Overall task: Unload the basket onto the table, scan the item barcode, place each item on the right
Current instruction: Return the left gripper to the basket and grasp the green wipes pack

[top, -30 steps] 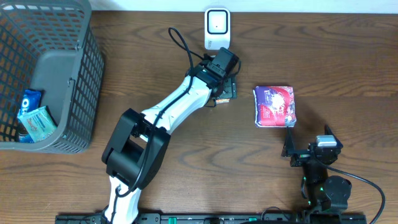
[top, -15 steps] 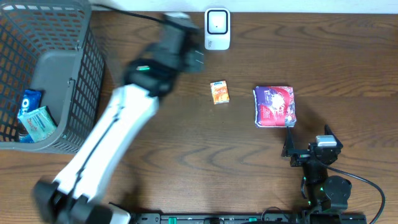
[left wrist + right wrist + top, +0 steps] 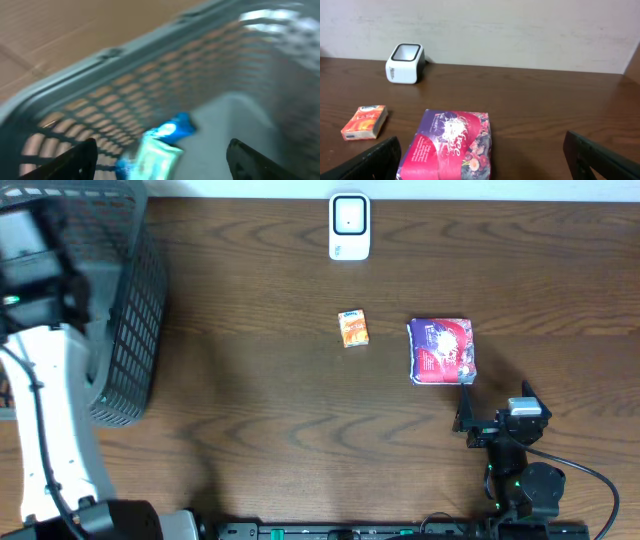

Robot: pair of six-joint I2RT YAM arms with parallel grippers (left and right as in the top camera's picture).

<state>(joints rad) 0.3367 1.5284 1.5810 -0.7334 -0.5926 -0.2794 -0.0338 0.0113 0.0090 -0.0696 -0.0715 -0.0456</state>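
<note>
Next, my left gripper lowers down into the grey basket (image 3: 125,85) onto the teal packet (image 3: 156,161), since it lies at the basket's bottom, below the gripper's open fingers.
The white barcode scanner (image 3: 349,225) (image 3: 405,63) stands at the table's back edge. In front of it a small orange box (image 3: 352,328) (image 3: 365,121) lies flat, with a pink and purple flowered packet (image 3: 442,350) (image 3: 450,147) to its right. My left gripper (image 3: 162,160) hangs open and empty above the grey basket (image 3: 125,350) (image 3: 125,85), over a blurred blue packet (image 3: 175,127) and a teal packet (image 3: 155,157). My right gripper (image 3: 495,405) (image 3: 485,167) rests wide open just in front of the flowered packet and touches nothing.
The basket fills the far left corner, and my left arm (image 3: 45,380) reaches up along the left edge to it. A pale wall runs behind the scanner. Bare wooden tabletop (image 3: 250,400) lies between the basket and the orange box.
My left arm has swung from beside the scanner far to the left, to above the basket. The orange box stays on the table where the gripper was. The right arm has not moved.
</note>
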